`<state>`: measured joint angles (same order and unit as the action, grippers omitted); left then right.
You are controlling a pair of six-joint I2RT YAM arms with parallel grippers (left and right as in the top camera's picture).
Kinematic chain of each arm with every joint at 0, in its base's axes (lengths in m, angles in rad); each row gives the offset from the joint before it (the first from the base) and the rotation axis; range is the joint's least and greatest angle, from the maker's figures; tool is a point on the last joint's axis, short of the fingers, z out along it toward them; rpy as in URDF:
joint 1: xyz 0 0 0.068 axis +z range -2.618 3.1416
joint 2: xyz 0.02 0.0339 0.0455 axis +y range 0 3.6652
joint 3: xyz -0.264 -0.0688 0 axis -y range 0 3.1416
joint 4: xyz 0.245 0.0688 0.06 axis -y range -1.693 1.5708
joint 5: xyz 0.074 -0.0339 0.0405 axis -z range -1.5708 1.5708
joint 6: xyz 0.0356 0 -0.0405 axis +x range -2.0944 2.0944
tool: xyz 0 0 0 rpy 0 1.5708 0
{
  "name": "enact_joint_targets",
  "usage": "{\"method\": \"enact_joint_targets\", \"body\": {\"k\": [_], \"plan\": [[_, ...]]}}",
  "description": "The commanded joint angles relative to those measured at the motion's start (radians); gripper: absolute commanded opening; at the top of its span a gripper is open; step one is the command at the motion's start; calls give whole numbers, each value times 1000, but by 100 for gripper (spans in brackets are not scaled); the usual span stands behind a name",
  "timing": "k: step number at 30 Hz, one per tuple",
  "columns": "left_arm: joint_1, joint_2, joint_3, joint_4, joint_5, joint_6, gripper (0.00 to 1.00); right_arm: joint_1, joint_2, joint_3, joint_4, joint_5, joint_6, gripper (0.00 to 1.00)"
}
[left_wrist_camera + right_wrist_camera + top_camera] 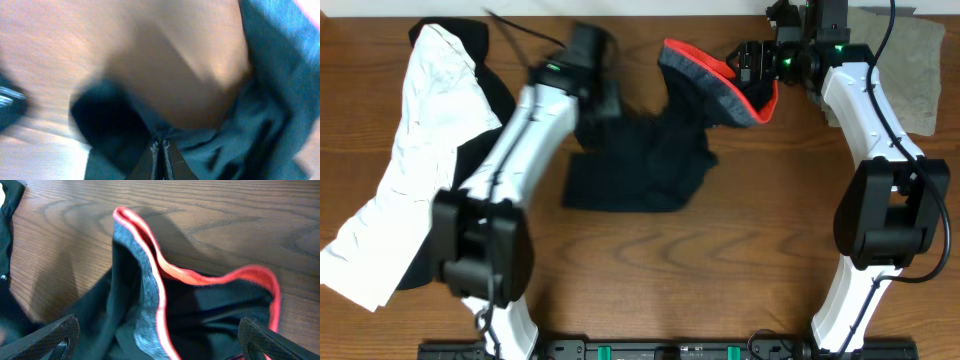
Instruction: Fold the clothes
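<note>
The leggings lie bunched. So my left gripper should next pull the cloth it is holding to the left in the overhead view and let go of it over the black piece.
The black leggings (630, 170) lie bunched at the table's middle. Their grey and red-orange waistband (720, 85) stands up at the back right. My left gripper (608, 100) is at the bundle's back left corner, blurred by motion. In the left wrist view it (160, 145) is shut, with dark leggings cloth (260, 100) gathered at its tips and hanging above the wood. My right gripper (757, 65) is open at the waistband. In the right wrist view its fingers (50, 336) stand wide on either side of the waistband (150, 285), not pressing it.
A white garment (420, 160) lies over a black piece (495, 95) at the far left. A khaki piece (920, 70) lies at the back right, behind the right arm. Bare wood (680, 270) shows in front of the leggings.
</note>
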<state>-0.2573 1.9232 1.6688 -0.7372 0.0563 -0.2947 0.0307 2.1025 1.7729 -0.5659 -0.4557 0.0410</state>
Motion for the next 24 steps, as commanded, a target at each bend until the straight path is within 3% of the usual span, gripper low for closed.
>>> {"method": "enact_joint_targets", "body": {"k": [1,13,16,21,24], "plan": [[68,-46,43,-10,-72,28,6,-6,-31,16,-7,-4,-13,99],[203,-55,47,34,-148,34,6,-4,-30,16,-1,94,-29,99],[242,-55,47,30,-147,8,6,-3,-30,16,12,93,-77,91],[289,-55,47,-78,-146,-38,6,8,-19,16,91,95,-154,65],[310,-55,47,-177,-118,-66,6,19,-6,16,106,121,-155,62]]}}
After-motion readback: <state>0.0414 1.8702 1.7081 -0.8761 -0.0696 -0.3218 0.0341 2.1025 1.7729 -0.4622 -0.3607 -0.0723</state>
